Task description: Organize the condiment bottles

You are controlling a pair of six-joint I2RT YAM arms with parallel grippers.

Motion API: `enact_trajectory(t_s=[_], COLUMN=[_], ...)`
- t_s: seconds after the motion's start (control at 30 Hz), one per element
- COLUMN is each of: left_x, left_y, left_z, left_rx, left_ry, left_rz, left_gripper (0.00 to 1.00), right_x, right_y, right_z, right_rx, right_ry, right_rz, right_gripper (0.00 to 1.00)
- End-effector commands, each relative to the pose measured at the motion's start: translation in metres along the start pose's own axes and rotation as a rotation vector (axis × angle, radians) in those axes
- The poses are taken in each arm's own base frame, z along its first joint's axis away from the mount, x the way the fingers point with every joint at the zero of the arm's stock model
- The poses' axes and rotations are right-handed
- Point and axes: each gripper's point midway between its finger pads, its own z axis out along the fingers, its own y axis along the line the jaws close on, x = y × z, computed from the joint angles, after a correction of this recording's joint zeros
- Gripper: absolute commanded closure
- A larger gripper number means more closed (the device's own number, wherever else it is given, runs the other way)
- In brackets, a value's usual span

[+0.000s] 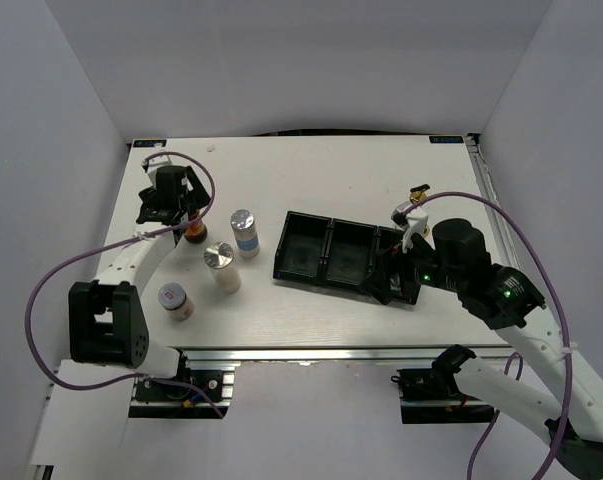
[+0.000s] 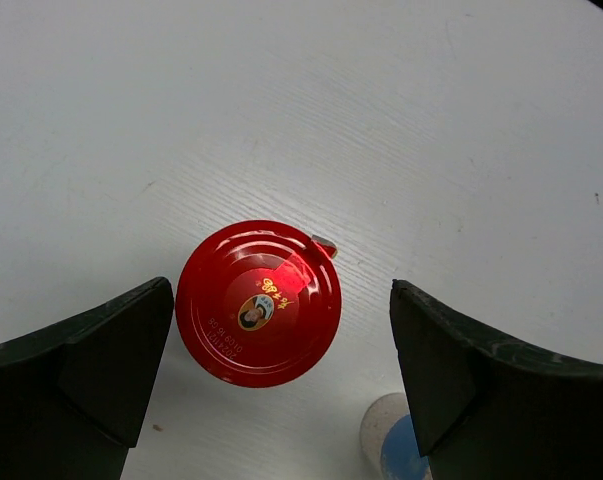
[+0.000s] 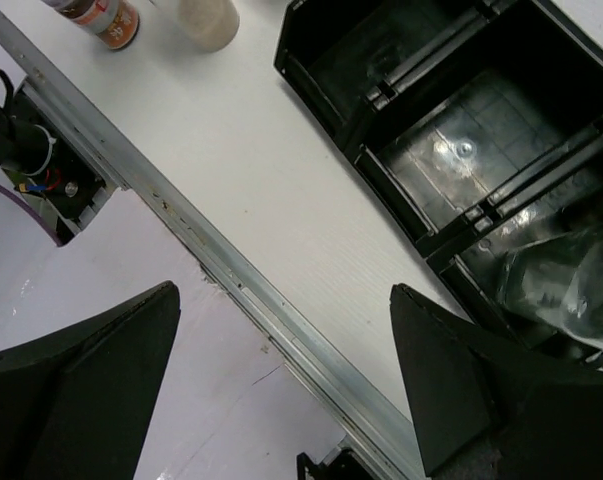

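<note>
The cap (image 2: 258,304) of the red-capped dark jar is next for my left gripper, which should lower its fingers around it and then close.
The red-capped dark jar (image 1: 195,235) stands at the table's left. My left gripper (image 1: 181,207) hovers over it, open. In the left wrist view the red cap (image 2: 258,302) lies between the spread fingers (image 2: 91,380), apart from both. My left gripper (image 2: 281,325) holds nothing. Three silver-lidded shakers (image 1: 244,232) (image 1: 221,267) (image 1: 175,300) stand right of and in front of the jar. A clear glass bottle with a gold spout (image 1: 411,213) stands in the right compartment of the black tray (image 1: 299,262). My right gripper (image 1: 389,278) is open and empty at the tray's near right; it shows open in the right wrist view (image 3: 284,300).
The right wrist view shows the tray (image 3: 381,75), the glass bottle (image 3: 566,285) in its end compartment, and the table's metal front rail (image 3: 231,280) under the fingers. A blue-labelled shaker (image 2: 386,445) stands close beside the left gripper's right finger. A second glass bottle is not visible.
</note>
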Motion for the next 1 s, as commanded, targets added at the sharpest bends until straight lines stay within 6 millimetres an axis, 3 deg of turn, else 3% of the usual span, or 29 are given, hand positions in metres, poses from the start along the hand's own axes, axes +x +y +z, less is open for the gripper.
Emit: enact_trajectory(t_s=[0.0,0.17,0.33,0.47,0.5,0.53,0.6,0.7,0.77,0.83,0.97], left_x=[-0.010,0.001,0.011,0.011,0.010,0.010,0.001,-0.023,-0.048,-0.068,-0.112], left_y=[0.005,0.012,0.005,0.003,0.002,0.003,0.003,-0.001,-0.011,-0.031,-0.098], left_z=[0.002,0.015,0.029,0.029,0.027,0.025,0.018,0.004,-0.007,-0.021,-0.068], left_rx=[-0.051,-0.103,-0.087,-0.082,-0.078,-0.078,-0.070,-0.057,-0.018,0.084,0.385], left_ry=[-0.010,0.021,0.066,0.077,0.074,0.075,0.052,-0.008,-0.058,-0.085,-0.173], left_rz=[0.009,0.026,0.037,0.039,0.040,0.041,0.028,0.004,-0.015,-0.026,-0.033], left_gripper=[0.02,0.02,0.03,0.17,0.34,0.45,0.65,0.84,0.90,1.00,1.00], right_x=[-0.014,-0.013,-0.014,-0.014,-0.015,-0.014,-0.016,-0.016,-0.012,-0.010,-0.006], right_y=[0.008,0.003,-0.004,-0.008,-0.009,-0.009,-0.011,-0.012,-0.008,-0.004,0.002], right_z=[-0.001,0.002,0.001,-0.001,-0.002,-0.003,-0.005,-0.006,-0.006,-0.006,-0.007], right_rx=[-0.057,-0.040,-0.004,0.021,0.025,0.031,0.041,0.046,0.022,-0.005,-0.046], right_ry=[-0.073,-0.076,-0.092,-0.109,-0.114,-0.120,-0.136,-0.151,-0.144,-0.143,-0.139], right_rz=[-0.086,-0.110,-0.121,-0.126,-0.126,-0.128,-0.130,-0.132,-0.144,-0.159,-0.169], right_gripper=[0.10,0.10,0.11,0.10,0.11,0.11,0.11,0.10,0.11,0.11,0.11])
